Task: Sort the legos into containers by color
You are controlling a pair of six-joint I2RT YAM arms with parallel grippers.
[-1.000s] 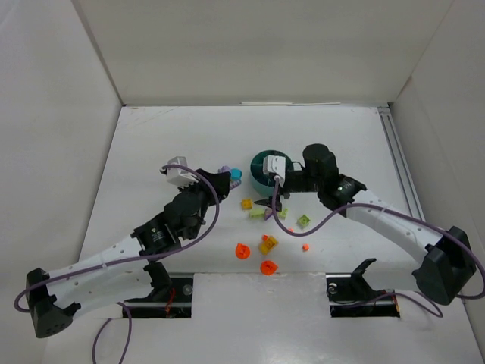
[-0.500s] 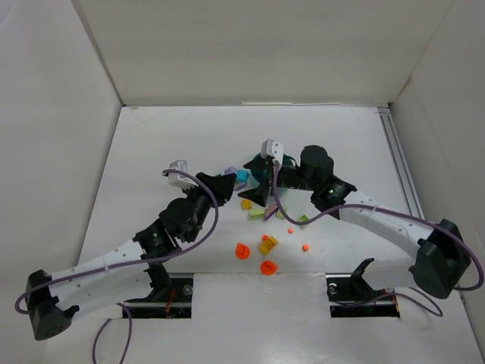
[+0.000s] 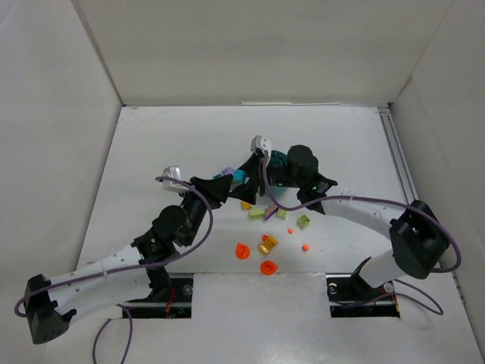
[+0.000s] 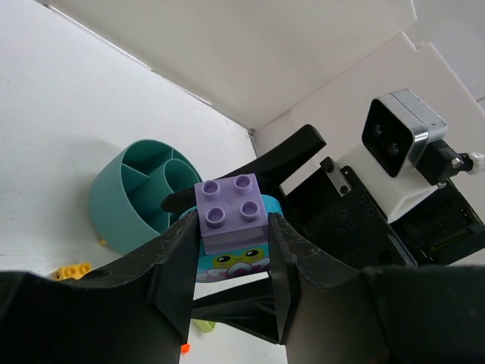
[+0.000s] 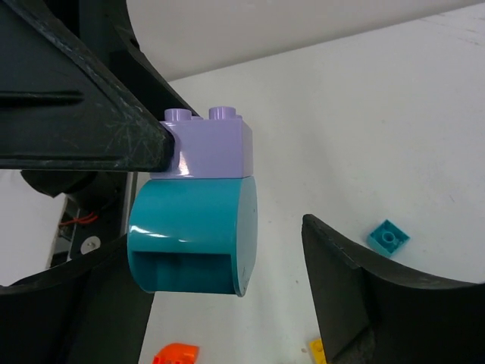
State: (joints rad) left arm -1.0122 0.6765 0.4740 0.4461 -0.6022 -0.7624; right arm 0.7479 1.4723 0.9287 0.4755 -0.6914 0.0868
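Note:
I will move my left gripper toward the teal dish, tip it downward over its near section (image 4: 145,203) and let go of the purple brick (image 4: 231,208) there, since dividers split the dish for sorting.
My left gripper (image 4: 233,222) is shut on a purple brick (image 4: 231,208) stacked on a turquoise round piece (image 4: 231,262), holding the pair above the table (image 3: 231,177). My right gripper (image 5: 216,231) is open, its fingers on either side of the turquoise piece (image 5: 189,235), with a clear gap on the right side. The purple brick (image 5: 216,144) sits on top, against the left gripper's finger (image 5: 76,114). The teal dish (image 4: 125,197) stands behind, mostly hidden by the right arm in the top view (image 3: 277,158).
Loose legos lie in front of the dish: a yellow one (image 3: 247,204), lime ones (image 3: 258,214) (image 3: 303,221), a gold one (image 3: 267,244), orange round ones (image 3: 242,251) (image 3: 268,267) and an orange dot (image 3: 305,247). A small turquoise brick (image 5: 389,236) lies on the table. White walls enclose the table.
The right arm swung left from over the dish to the piece held by the left gripper, and its jaws narrowed. The left gripper rose slightly, still holding the stack.

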